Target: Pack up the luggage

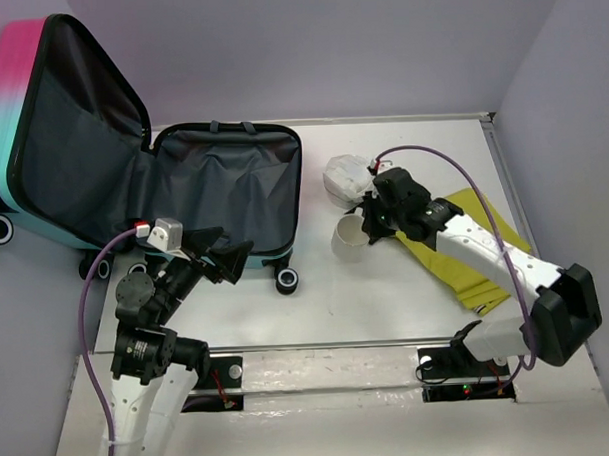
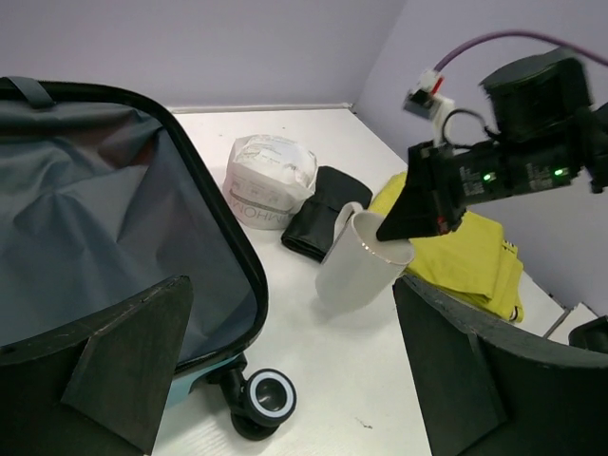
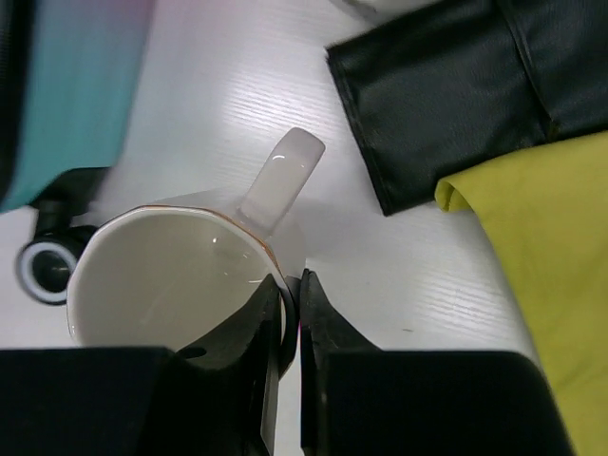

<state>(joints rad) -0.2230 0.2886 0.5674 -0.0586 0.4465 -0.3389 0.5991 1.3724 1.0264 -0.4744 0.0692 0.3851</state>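
The right gripper lifts the mug left in the top view over the rim of the luggage's empty lining next, then lowers and releases it.
The luggage lies open at the table's left, its pink-to-teal lid standing up and its dark grey lining showing; it also shows in the left wrist view. My right gripper is shut on the rim of a white mug, one finger inside and one outside. The mug is tilted and held just above the table, also seen in the left wrist view. My left gripper is open and empty, near the suitcase's front edge by a wheel.
A white bundle and a black pouch lie behind the mug. A yellow cloth lies under the right arm at the right. Grey walls enclose the table's back and sides.
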